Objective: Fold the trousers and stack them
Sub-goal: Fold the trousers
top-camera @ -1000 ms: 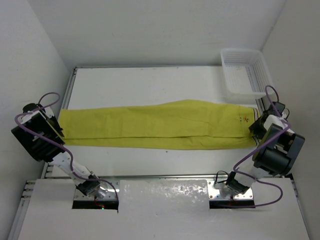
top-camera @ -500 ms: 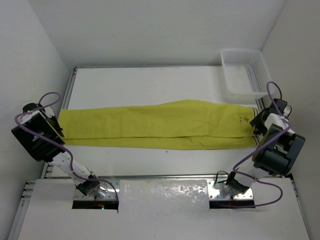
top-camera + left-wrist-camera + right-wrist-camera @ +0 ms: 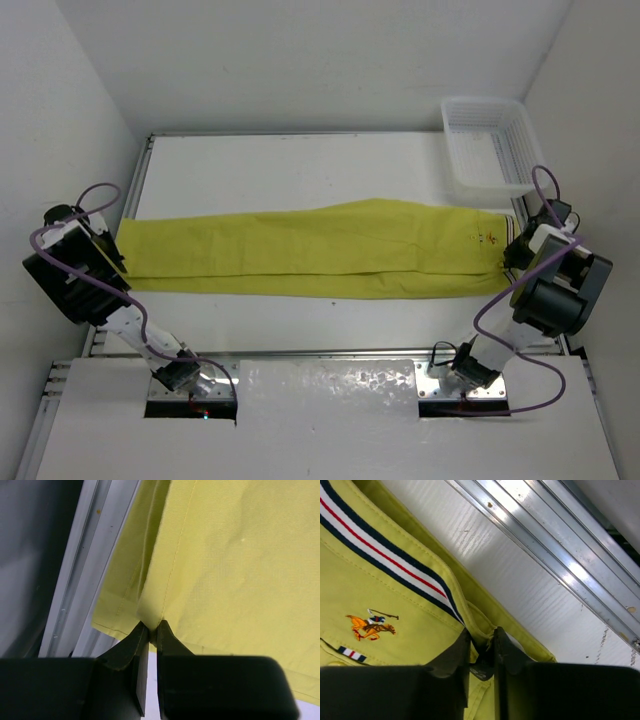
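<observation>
The trousers' lower layer sticks out, so the left gripper has to move back and toward the metal bar, over that layer's near hem corner, and let go of the fold of cloth.
The mustard yellow-green trousers lie stretched flat across the table, folded lengthwise, leg hems at the left and waistband at the right. My left gripper is shut on the hem end of the trousers, pinching a fold of cloth between its fingertips. My right gripper is shut on the waistband of the trousers, beside the striped trim and an embroidered logo.
A white plastic basket stands at the back right, just beyond the waistband. Metal table rails run along the left edge and the right edge. White walls close in on both sides.
The right arm has shifted slightly near the waistband. The trousers and the left arm have hardly moved.
</observation>
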`<state>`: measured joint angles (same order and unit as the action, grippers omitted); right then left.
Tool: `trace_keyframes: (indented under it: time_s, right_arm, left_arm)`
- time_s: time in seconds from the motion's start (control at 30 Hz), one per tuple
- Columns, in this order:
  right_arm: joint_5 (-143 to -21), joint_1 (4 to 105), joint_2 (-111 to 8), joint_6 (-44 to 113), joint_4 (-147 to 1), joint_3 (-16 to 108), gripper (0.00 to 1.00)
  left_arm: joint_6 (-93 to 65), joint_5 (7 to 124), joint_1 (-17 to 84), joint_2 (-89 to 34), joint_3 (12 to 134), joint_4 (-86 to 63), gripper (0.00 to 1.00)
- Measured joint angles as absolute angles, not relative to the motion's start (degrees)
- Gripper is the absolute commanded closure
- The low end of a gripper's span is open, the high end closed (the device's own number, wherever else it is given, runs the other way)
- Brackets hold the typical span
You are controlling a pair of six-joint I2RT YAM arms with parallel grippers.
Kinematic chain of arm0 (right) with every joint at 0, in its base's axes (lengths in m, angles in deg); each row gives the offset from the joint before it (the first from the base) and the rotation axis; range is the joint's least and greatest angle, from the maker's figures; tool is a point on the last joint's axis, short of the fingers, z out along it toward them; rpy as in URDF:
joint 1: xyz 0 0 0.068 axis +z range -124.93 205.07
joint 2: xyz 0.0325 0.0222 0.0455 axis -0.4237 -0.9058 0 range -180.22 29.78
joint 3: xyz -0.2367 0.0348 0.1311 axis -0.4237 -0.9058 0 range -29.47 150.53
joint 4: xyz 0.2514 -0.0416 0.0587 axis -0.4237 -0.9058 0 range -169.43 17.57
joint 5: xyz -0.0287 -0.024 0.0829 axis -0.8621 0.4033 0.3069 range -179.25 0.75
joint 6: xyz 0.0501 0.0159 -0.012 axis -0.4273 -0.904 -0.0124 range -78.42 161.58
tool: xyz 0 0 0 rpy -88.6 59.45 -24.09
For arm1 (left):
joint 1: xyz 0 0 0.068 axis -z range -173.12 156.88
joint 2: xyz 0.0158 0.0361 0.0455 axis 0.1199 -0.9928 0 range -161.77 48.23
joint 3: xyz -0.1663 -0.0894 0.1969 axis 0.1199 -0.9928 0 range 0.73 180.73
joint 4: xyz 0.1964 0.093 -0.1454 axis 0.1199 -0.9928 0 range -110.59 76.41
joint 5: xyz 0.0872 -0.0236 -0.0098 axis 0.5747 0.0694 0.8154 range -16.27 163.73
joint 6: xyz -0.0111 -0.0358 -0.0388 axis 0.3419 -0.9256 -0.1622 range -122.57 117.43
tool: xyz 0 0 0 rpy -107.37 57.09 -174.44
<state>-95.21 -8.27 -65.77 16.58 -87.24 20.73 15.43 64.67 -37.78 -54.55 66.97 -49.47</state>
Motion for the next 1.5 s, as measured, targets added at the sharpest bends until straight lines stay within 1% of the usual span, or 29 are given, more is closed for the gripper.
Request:
trace_keyframes:
  time_s: [0.03, 0.13, 0.37, 0.53, 0.77, 0.83, 1.03, 1.13, 1.23, 1.3, 1.43, 1.5]
  right_arm:
    - [-95.2, -8.3, -65.9, 16.6, -87.3, 21.1, 0.93]
    - [-95.0, -8.3, -66.4, 17.1, -88.0, 22.1, 1.0]
    - [-94.7, -8.1, -65.9, 18.4, -89.5, 23.4, 1.0]
    - [-92.8, -8.1, -61.8, 19.1, -90.9, 24.2, 1.0]
    - [-90.0, -8.1, -58.1, 19.0, -92.7, 27.1, 1.0]
    - [-89.2, -8.4, -57.5, 18.3, -94.2, 28.4, 1.0]
    - [-84.5, -12.0, -52.1, 13.8, -99.2, 32.5, 1.0]
    - [-83.9, -13.2, -47.4, 11.4, -102.1, 32.4, 1.0]
    - [-85.4, -13.6, -43.3, 10.2, -103.4, 31.0, 1.0]
    - [-87.3, -13.9, -40.6, 9.4, -102.9, 27.9, 1.0]
    - [-90.9, -14.9, -37.6, 7.2, -100.8, 16.4, 1.0]
    - [-92.5, -15.2, -38.5, 6.5, -100.1, 11.2, 1.0]
  left_arm:
    - [15.5, 64.7, -37.8, -54.5, 67.1, -49.6, 1.0]
    - [15.6, 64.7, -37.8, -54.5, 67.6, -50.0, 1.0]
    - [15.5, 64.0, -37.7, -54.5, 71.4, -53.2, 1.0]
    - [15.3, 62.3, -37.7, -54.5, 74.8, -54.1, 1.0]
    - [15.3, 61.5, -37.6, -54.4, 75.9, -56.1, 1.0]
    - [15.3, 61.0, -37.6, -54.9, 79.6, -59.4, 1.0]
    - [16.0, 59.1, -36.9, -56.3, 97.5, -68.2, 1.0]
    - [17.3, 59.1, -36.6, -56.3, 101.4, -70.7, 1.0]
    - [19.4, 60.5, -37.0, -56.1, 99.2, -71.3, 1.0]
    - [20.8, 62.3, -37.6, -55.1, 93.1, -69.4, 1.0]
    - [23.1, 67.5, -39.9, -54.7, 79.9, -65.8, 1.0]
    - [23.8, 69.0, -40.8, -55.5, 76.9, -65.0, 1.0]
